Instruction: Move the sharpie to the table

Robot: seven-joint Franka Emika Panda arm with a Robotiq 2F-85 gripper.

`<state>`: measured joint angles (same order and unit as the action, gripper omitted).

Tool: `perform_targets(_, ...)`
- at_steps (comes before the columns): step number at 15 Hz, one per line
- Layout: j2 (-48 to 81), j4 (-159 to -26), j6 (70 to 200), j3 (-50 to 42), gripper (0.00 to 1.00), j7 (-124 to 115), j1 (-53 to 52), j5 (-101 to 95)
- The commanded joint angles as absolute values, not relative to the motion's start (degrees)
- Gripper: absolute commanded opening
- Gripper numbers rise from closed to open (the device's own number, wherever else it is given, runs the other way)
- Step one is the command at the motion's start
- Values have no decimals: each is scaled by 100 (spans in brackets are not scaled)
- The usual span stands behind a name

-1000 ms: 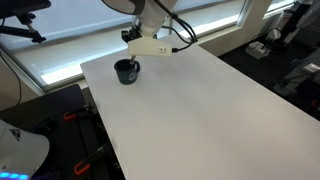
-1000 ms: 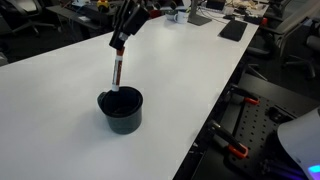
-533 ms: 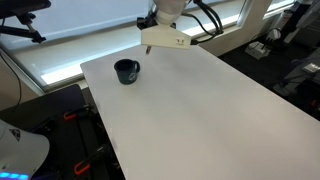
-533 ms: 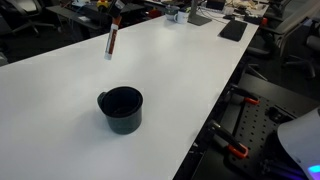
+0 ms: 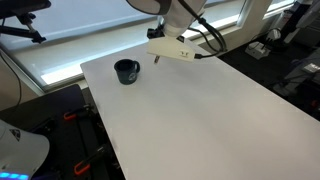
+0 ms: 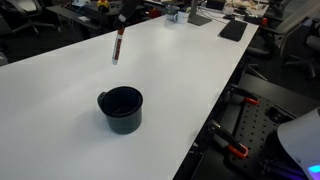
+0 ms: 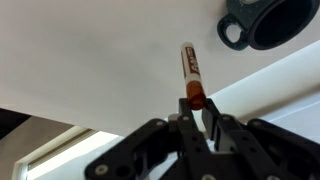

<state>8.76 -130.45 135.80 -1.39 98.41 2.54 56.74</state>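
The gripper should move down and slightly away from the edge of the table, toward empty table beside the mug (image 5: 126, 71), because the sharpie (image 7: 190, 70) is still hanging above the table.
My gripper (image 7: 197, 108) is shut on the end of the sharpie (image 7: 190, 70), a short white marker with a reddish tint. It holds it upright in the air above the white table (image 7: 90, 50). The sharpie hangs below the gripper in both exterior views (image 5: 159, 60) (image 6: 117, 45), clear of the tabletop (image 5: 200, 110) (image 6: 60, 90). The dark round mug (image 5: 126, 71) (image 6: 121, 108) stands near a table corner, a short way from the sharpie, and looks empty. It shows at the wrist view's top right (image 7: 268, 20).
The table's edges drop off to the floor, where black equipment with orange clamps (image 6: 238, 150) stands. Windows (image 5: 90, 30) run behind the table. Boxes and clutter (image 6: 232, 28) lie at the far end of the tabletop.
The gripper has lifted the sharpie out of the mug and carried it sideways, away from the mug, over bare tabletop.
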Motion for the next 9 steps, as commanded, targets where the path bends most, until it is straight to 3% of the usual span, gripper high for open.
perform_targets(1,1417,-12706,13951,-120,5,9422,254,5520)
perform_targets(9,2368,-12189,14242,-59,5,8420,335,4822)
